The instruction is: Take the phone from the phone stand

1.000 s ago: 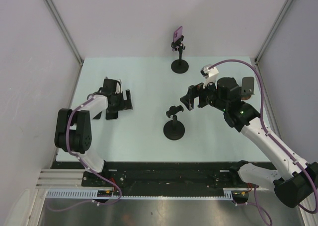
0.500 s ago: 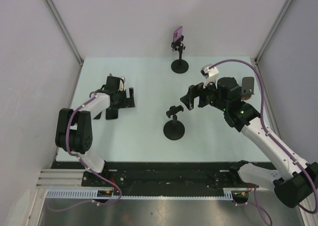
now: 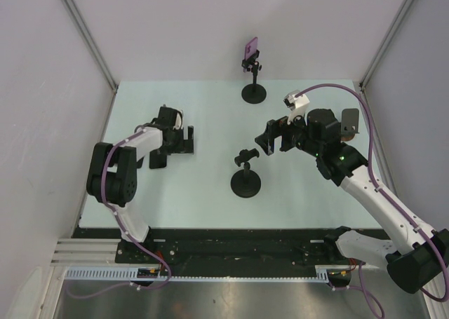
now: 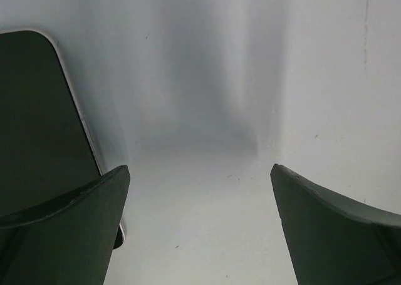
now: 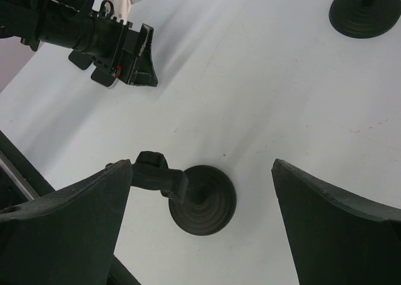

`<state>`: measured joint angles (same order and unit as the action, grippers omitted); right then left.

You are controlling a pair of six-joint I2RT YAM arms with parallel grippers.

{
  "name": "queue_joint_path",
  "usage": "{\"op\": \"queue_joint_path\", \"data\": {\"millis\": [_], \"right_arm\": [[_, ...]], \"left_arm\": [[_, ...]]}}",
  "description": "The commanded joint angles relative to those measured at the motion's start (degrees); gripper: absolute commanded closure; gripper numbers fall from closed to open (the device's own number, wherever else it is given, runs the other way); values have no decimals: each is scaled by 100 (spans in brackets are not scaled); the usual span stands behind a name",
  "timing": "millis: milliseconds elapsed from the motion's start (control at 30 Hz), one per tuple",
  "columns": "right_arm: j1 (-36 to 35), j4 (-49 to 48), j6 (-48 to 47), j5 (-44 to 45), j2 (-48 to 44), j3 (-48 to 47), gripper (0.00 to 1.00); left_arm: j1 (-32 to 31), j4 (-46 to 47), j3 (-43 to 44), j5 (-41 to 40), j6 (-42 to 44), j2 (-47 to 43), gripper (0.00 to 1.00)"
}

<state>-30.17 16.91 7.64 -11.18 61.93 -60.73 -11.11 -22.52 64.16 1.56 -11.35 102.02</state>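
Note:
The robot will next bring its right gripper down to the left in the top view, onto the empty clamp's closer end (image 3: 255,153) (image 5: 176,185), because that end of the clamp is below the gripper on that side.
A dark phone (image 3: 158,160) lies flat on the table at the left; its rounded, light-rimmed corner shows at the left of the left wrist view (image 4: 37,122). My left gripper (image 3: 181,141) is open and empty just right of it, low over bare table (image 4: 200,222). The near phone stand (image 3: 245,182) stands mid-table with an empty clamp (image 3: 244,155); it also shows in the right wrist view (image 5: 202,200). My right gripper (image 3: 275,138) is open and empty, up and to the right of that stand (image 5: 200,222).
A second black stand (image 3: 254,92) at the back holds a small purple device (image 3: 250,49); its base shows in the right wrist view (image 5: 365,9). A dark bracket (image 3: 350,120) sits at the right edge. White walls enclose the table.
My left gripper has slid right and a little toward the back, away from the phone lying on the table. The right arm has not moved.

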Motion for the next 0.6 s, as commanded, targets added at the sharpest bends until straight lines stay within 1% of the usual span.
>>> {"op": "queue_joint_path", "data": {"millis": [0, 267, 567], "right_arm": [[20, -38, -78, 37, -50, -9, 0], [38, -30, -87, 37, -50, -9, 0], [38, -21, -87, 2, -76, -9, 0]], "left_arm": [[13, -94, 158, -304, 151, -6, 0], [329, -129, -27, -350, 169, -59, 0], [487, -138, -88, -350, 151, -156, 0]]}}
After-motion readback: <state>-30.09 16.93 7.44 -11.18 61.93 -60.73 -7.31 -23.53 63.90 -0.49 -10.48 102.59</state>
